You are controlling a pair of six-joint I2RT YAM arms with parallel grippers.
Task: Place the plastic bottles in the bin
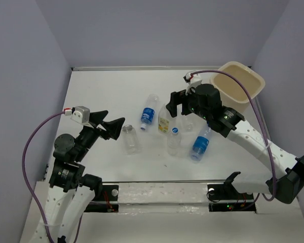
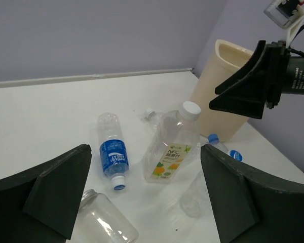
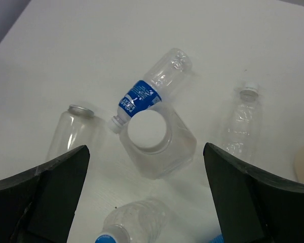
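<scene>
The square bottle (image 1: 164,121) stands upright with its white cap on top. My right gripper should come down onto that cap next, easing left in the top view.
Several plastic bottles stand or lie mid-table. A square yellowish-labelled bottle (image 1: 164,121) (image 2: 173,147) stands upright with a white cap (image 3: 148,128). Near it lies a blue-labelled bottle (image 1: 149,114) (image 3: 153,90) (image 2: 113,152). A clear jar-like bottle (image 1: 130,138) (image 2: 104,221) (image 3: 71,132) lies at the left, and a blue-capped clear bottle (image 1: 174,140) (image 3: 134,223) stands upright. Another blue-labelled bottle (image 1: 200,145) lies at the right. The cream bin (image 1: 241,82) (image 2: 223,93) stands at the back right. My right gripper (image 1: 176,105) (image 3: 145,149) hangs open above the white cap. My left gripper (image 1: 114,120) (image 2: 144,162) is open and empty, left of the bottles.
A small unlabelled clear bottle (image 3: 240,124) with a white cap lies between the upright bottle and the bin. The right arm (image 1: 248,136) slants across the table's right side in front of the bin. Grey walls close the table at left, back and right.
</scene>
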